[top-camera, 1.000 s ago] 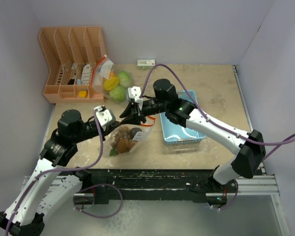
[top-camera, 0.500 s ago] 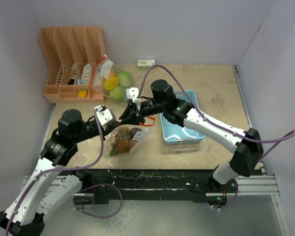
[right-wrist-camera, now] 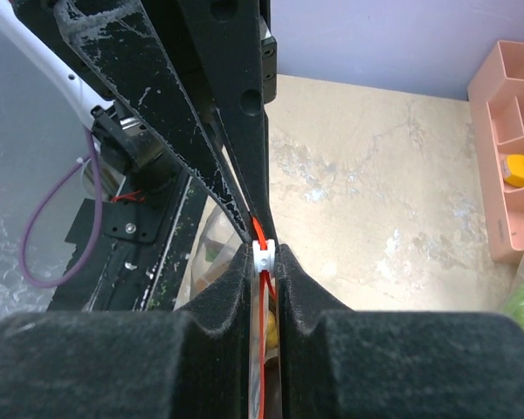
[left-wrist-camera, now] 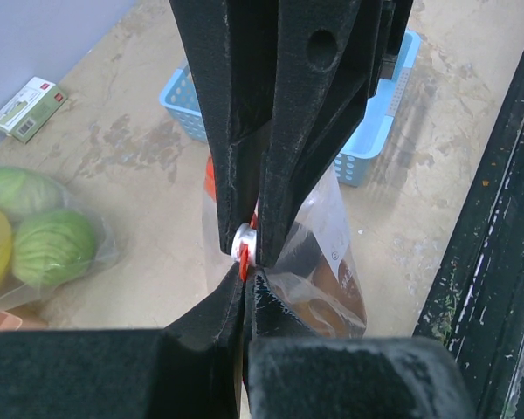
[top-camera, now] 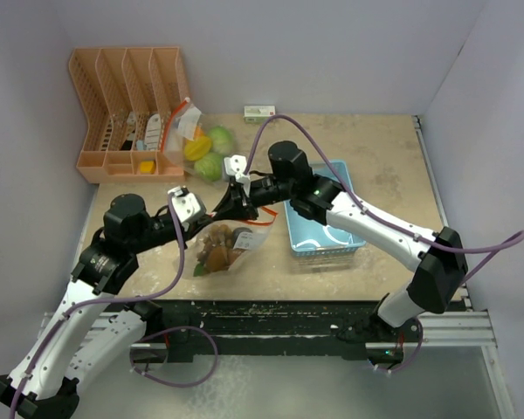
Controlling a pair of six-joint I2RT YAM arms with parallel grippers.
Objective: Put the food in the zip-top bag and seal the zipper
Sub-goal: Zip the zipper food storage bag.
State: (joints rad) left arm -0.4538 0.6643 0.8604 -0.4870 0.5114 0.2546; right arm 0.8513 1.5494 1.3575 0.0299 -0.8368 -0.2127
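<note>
My right gripper moves along the bag's still-parted orange zipper to its end by the tray, to the gripper's right in the top view, and releases next.
The clear zip-top bag (top-camera: 231,246) lies on the table with brown and yellow toy food (top-camera: 217,251) inside. Its orange zipper strip is held up between both grippers. My left gripper (top-camera: 210,214) is shut on the zipper edge of the bag (left-wrist-camera: 332,262), as the left wrist view (left-wrist-camera: 247,292) shows. My right gripper (top-camera: 224,208) is shut on the white zipper slider (right-wrist-camera: 263,253), right against the left fingers. The slider also shows in the left wrist view (left-wrist-camera: 243,243). A yellow piece (right-wrist-camera: 269,327) shows inside the bag below the right fingers.
A light blue tray (top-camera: 327,236) stands right of the bag. A second clear bag with green and yellow fruits (top-camera: 208,150) lies behind. A pink desk organiser (top-camera: 127,113) is at the back left and a small box (top-camera: 259,111) by the back wall.
My right gripper has come down slightly and closed on the slider, beside my left gripper. The bag has stayed about where it was.
</note>
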